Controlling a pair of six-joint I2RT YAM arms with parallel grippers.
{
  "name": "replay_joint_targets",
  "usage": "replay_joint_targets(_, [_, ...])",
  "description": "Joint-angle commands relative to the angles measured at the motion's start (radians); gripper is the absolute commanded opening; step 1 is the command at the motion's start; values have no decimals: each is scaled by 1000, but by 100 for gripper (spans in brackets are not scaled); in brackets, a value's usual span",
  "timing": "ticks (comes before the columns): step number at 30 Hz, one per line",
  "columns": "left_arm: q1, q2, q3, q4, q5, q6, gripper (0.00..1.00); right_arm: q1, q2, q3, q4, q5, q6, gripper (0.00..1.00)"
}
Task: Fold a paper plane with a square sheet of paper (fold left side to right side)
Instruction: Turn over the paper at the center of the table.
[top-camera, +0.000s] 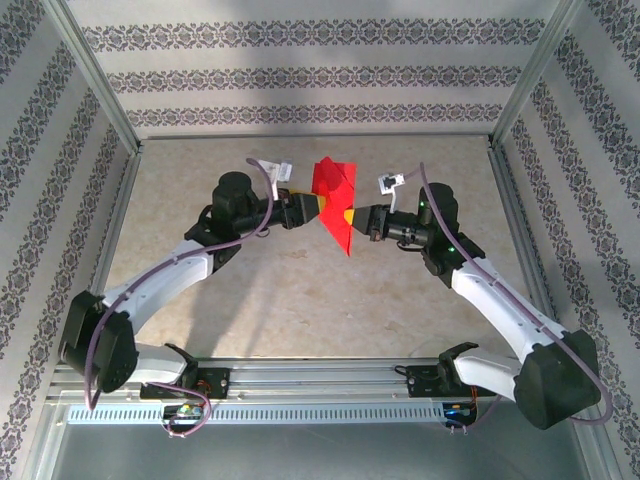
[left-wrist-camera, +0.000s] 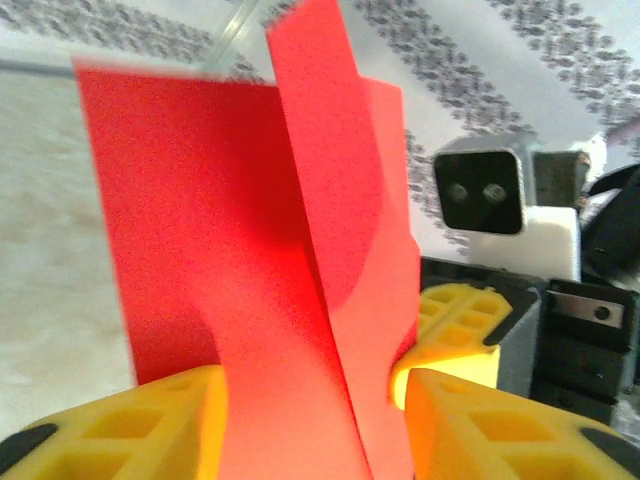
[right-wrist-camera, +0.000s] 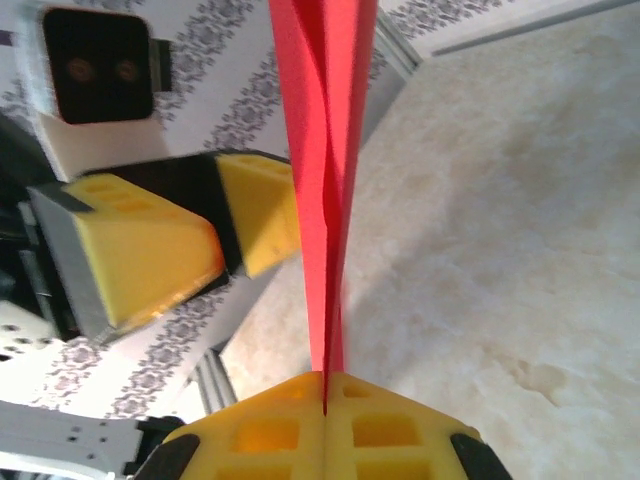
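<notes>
My right gripper should tip its fingers downward, lower the red sheet of paper onto the bare tabletop below it and release it.
The red sheet of paper (top-camera: 335, 195), folded into a pointed, layered shape, is held upright in the air over the middle of the table. My right gripper (top-camera: 352, 220) reaches it from the right and is shut on it. In the right wrist view the yellow jaws (right-wrist-camera: 325, 385) are pressed together on the edge of the paper (right-wrist-camera: 325, 150). My left gripper (top-camera: 322, 207) comes from the left. In the left wrist view its jaws (left-wrist-camera: 310, 400) stand apart, with the paper's flaps (left-wrist-camera: 200, 200) rising between them. The right gripper's fingers (left-wrist-camera: 455, 310) show just behind the paper.
The beige marbled table top (top-camera: 250, 290) lies below both grippers. Patterned walls and aluminium posts (top-camera: 100, 80) close in the back and sides. A metal rail (top-camera: 320, 375) with the arm bases runs along the near edge.
</notes>
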Motion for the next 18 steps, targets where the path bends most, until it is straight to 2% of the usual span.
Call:
replay_joint_targets(1, [20,-110,-19,-176,-210,123,53,53,-28,72,-230,156,-187,1])
replay_joint_targets(3, [23,-164,-33,-241,-312,157,53,111,-17,117,-354,310,-275,1])
replay_joint_targets(7, [24,-284,-73,-310,-531,202,57,279,65,223,-584,741,-410,1])
replay_joint_targets(11, [25,-402,-129,-333,-726,217,59,420,227,338,-738,1087,-435,1])
replay_joint_targets(14, [26,-487,-163,-358,-860,220,59,492,354,417,-819,1269,-415,1])
replay_joint_targets(18, [27,-582,-185,-421,-1037,219,62,544,514,516,-900,1408,-373,1])
